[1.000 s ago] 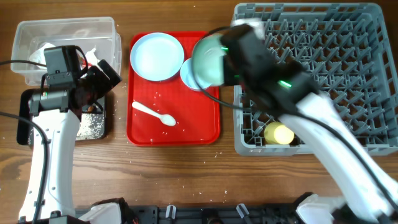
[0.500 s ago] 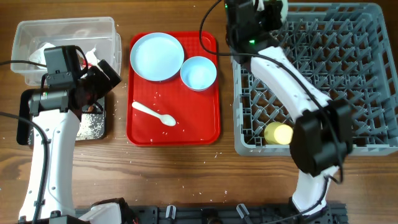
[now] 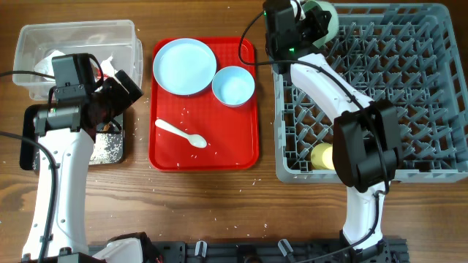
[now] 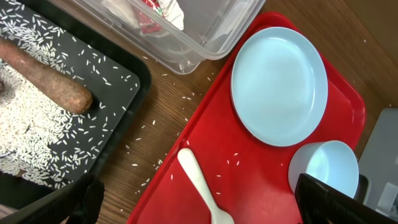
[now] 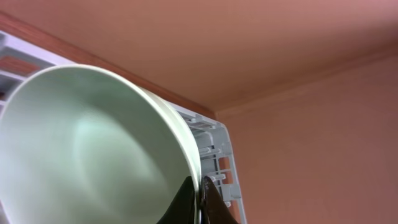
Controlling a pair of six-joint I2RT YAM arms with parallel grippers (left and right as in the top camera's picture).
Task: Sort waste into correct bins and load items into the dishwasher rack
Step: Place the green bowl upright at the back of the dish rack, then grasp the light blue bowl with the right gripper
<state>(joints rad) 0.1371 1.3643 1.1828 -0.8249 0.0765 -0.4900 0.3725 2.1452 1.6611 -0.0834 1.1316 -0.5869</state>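
The bowl is still above the rack [image 3: 380, 95], so next my right gripper will move down into the rack's tray-side far corner below it and let go of the bowl's rim.
My right gripper [image 3: 313, 16] is shut on the rim of the mint-green bowl [image 3: 323, 22], holding it tilted over the far left corner of the grey dishwasher rack [image 3: 380, 95]. In the right wrist view both fingers pinch the bowl [image 5: 93, 149] at its rim. The yellow cup [image 3: 327, 156] lies in the rack. The pale-blue plate [image 3: 184, 66], pale-blue bowl [image 3: 234, 85] and white spoon [image 3: 181, 134] sit on the red tray. My left gripper [image 3: 119, 92] is open and empty between the black tray [image 3: 110, 150] and the clear tub [image 3: 77, 36].
The black tray holds a brown carrot-shaped piece [image 4: 46, 78] and rice grains [image 4: 25, 134]. The clear tub holds crumpled white paper [image 3: 55, 60] and a red-and-white wrapper [image 4: 158, 12]. Loose grains lie on the red tray [image 3: 241, 146] and on the wood.
My right arm has carried the mint-green bowl from over the red tray's right edge to the rack's far left corner. The left arm has not moved.
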